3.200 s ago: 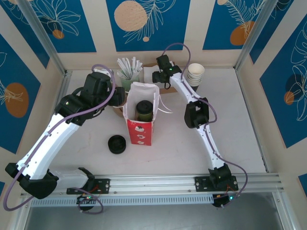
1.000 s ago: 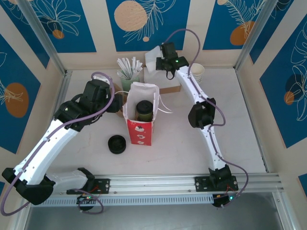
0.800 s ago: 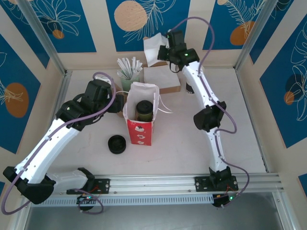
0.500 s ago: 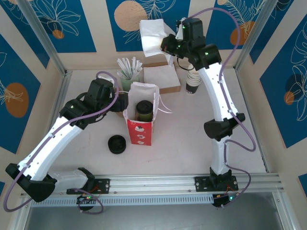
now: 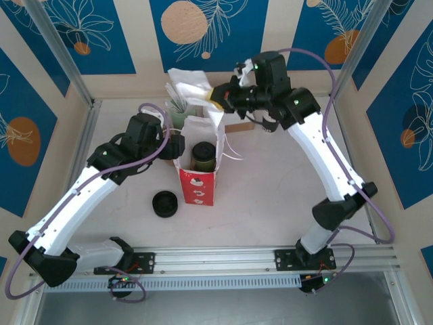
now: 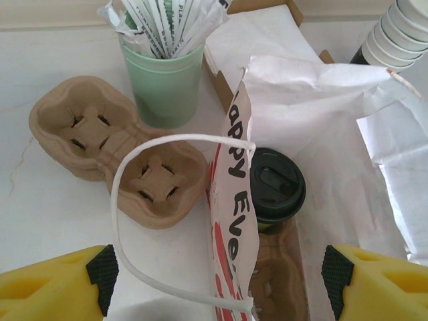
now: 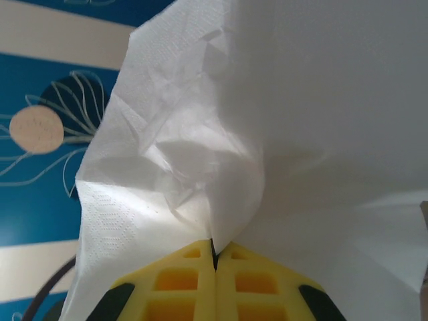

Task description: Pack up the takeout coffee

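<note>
The robot will bring its right gripper back and down over the bag's open top [image 5: 201, 139] and let go of the napkin, since the bag [image 5: 197, 184] stands open with the coffee inside.
The takeout coffee [image 5: 203, 154], an olive-green cup with a black lid [image 6: 276, 192], stands upright inside the open red-and-white bag [image 5: 197, 184] on a cardboard carrier. My left gripper [image 5: 177, 145] is open at the bag's left side. The bag's printed wall [image 6: 235, 221] and white handle loop lie between its yellow fingers [image 6: 53, 289], untouched. My right gripper [image 5: 220, 95] hangs above the bag's back edge, shut on a crumpled white napkin [image 5: 189, 82]. The napkin [image 7: 221, 120] is pinched between its closed yellow fingertips [image 7: 184, 267].
A stack of black lids [image 5: 165, 203] lies left of the bag. Behind it stand a green cup of sachets [image 6: 164, 87], brown cup carriers [image 6: 114, 150], a napkin box [image 6: 267, 37] and stacked paper cups [image 6: 401, 30].
The right arm lifted a napkin from the box, raised it high, then swung it left toward the bag. The left gripper opened wider beside the bag.
</note>
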Robot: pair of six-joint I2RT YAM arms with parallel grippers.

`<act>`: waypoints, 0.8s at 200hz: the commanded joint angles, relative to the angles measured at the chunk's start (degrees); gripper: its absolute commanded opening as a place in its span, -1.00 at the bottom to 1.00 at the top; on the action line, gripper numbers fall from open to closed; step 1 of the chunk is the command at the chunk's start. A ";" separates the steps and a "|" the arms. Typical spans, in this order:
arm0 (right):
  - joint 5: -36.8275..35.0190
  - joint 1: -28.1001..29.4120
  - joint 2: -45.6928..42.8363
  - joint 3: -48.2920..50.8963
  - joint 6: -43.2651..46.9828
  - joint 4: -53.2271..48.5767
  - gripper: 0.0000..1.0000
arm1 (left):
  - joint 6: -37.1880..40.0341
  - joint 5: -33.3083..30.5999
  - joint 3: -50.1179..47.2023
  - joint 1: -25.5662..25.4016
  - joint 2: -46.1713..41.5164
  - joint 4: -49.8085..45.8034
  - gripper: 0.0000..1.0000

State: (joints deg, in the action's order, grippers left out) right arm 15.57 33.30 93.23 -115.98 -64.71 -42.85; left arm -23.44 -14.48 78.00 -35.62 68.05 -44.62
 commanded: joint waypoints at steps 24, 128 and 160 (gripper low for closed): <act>-2.10 6.07 -9.38 14.40 -10.22 13.60 -1.00 | -0.33 1.38 -3.45 1.09 -2.48 4.03 0.59; -10.46 9.48 -13.16 33.17 -12.44 17.88 -1.00 | -1.08 3.33 -8.66 1.56 -3.01 6.91 0.29; -17.31 11.44 -12.52 32.10 -7.75 12.07 -1.00 | -1.47 3.88 -9.44 1.61 -2.84 7.52 0.26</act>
State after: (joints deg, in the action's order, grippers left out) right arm 5.41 43.05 81.54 -83.07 -76.53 -26.22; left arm -24.08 -11.90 69.12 -34.87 66.04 -38.92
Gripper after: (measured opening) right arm 0.053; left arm 0.633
